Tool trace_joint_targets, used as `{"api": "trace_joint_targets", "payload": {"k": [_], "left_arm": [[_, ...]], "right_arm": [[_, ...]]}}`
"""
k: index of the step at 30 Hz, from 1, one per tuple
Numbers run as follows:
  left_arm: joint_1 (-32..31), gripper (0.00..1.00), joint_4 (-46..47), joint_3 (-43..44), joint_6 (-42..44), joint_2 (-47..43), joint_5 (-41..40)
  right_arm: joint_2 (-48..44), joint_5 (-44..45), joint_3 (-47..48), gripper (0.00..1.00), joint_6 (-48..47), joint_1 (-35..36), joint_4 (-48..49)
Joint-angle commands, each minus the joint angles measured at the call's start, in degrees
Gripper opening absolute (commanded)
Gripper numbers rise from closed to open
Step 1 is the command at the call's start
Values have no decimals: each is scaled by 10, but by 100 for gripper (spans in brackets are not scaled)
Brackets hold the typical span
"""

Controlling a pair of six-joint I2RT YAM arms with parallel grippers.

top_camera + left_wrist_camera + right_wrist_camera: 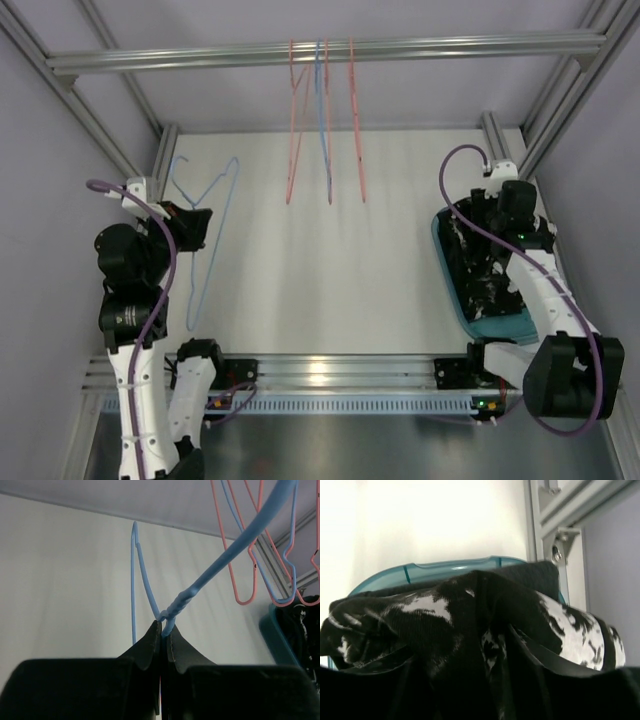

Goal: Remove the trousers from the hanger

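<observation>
The blue hanger is bare, so my left gripper should next lift it, then carry it outward onto the bar (257, 55) beside the other hangers.
The black trousers with white splotchy print (482, 272) lie heaped in a teal bin (500, 326) at the right. In the right wrist view the print trousers (435, 615) fill about the lower half of the frame, with a plain black cloth (532, 576) behind them. My right gripper (476, 238) is down in the bin. Its fingers (580, 662) stand wide apart with cloth bunched between them (470, 647). My left gripper (194, 222) is shut (165, 629) on the twisted neck of a bare blue hanger (207, 245), which lies over the table at the left (220, 562).
Pink and blue bare hangers (325, 120) hang from a metal rail (200, 55) at the back centre; they also show in the left wrist view (250, 555). The bin rim (445, 570) sits by the right frame post (555, 540). White walls close in both sides.
</observation>
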Motion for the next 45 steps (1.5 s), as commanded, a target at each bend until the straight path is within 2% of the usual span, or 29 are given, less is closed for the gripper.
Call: {"api": "trace_joint_targets", "payload": {"k": [1,2,4,7,19,30,36,45], "left_arm": [[-2,0,33,38,66,8,45],[-2,0,31,44,75,14,48],[-2,0,29,64,102,33,54],[-1,0,28,98,125,66,60],[-13,0,33,273,118,243,37],[-137,0,48,438,112,402,-110],[-172,0,53,505,110,492,-145],[-226,0,52,544,136,565,-223]], "right_arm": [[14,-27,46,54,22,-8,45],[12,-28,48,67,23,-8,39],[-7,-39,54,86,29,-8,12],[-43,-49,69,99,35,-8,-27],[-136,-59,182,99,70,-8,-159],[-169,-58,235,99,109,-9,-203],[-171,-59,249,99,114,-9,-216],[-172,-74,252,99,119,-9,-219]]}}
